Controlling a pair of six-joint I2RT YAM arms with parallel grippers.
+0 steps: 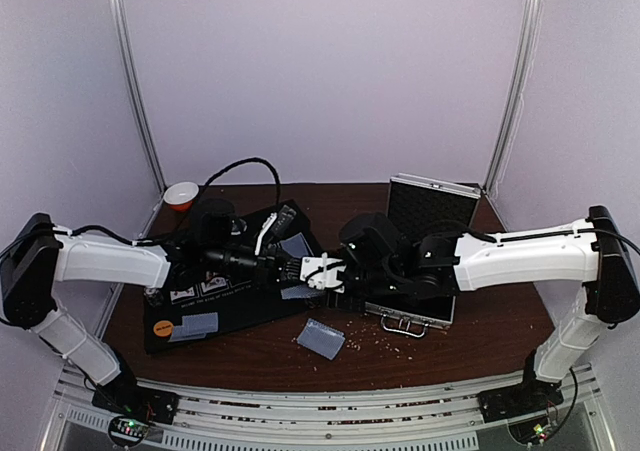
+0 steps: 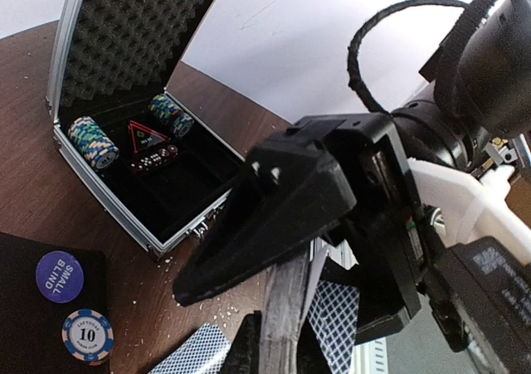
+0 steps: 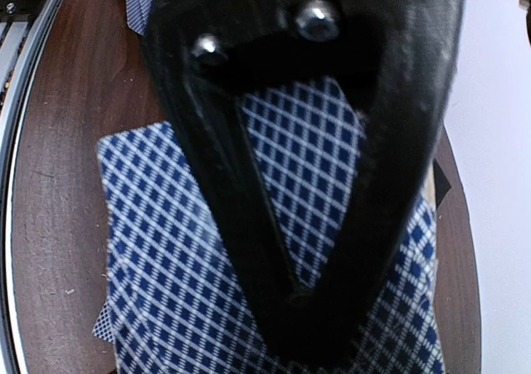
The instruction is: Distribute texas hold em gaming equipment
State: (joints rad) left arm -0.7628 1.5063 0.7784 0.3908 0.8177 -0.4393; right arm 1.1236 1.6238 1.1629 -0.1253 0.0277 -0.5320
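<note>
The deck is in my left gripper. My left gripper will move it back and down and release it on the empty bare wood beside the front cards.
My two grippers meet over the middle of the table. In the left wrist view a deck of cards (image 2: 289, 299) stands edge-on between my left gripper's (image 2: 286, 345) black fingers, which are shut on it. The right gripper's fingers (image 2: 274, 200) stand apart on either side of the deck's top. From above, the left gripper (image 1: 292, 268) and right gripper (image 1: 330, 271) nearly touch. The right wrist view is filled by black fingers (image 3: 207, 183) over blue-checked cards (image 3: 158, 250). Loose cards (image 1: 195, 323) and an orange disc (image 1: 162, 326) lie on the black mat (image 1: 240, 306). A purple small-blind disc (image 2: 60, 276) and a striped chip (image 2: 87, 335) lie there too.
The open silver case (image 1: 415, 316) sits at centre right with its lid (image 1: 432, 203) up, and chip stacks (image 2: 93, 140) lie inside. More cards (image 1: 322, 338) lie on the bare wood in front. An orange-and-white bowl (image 1: 181, 194) stands at the back left. Crumbs dot the table.
</note>
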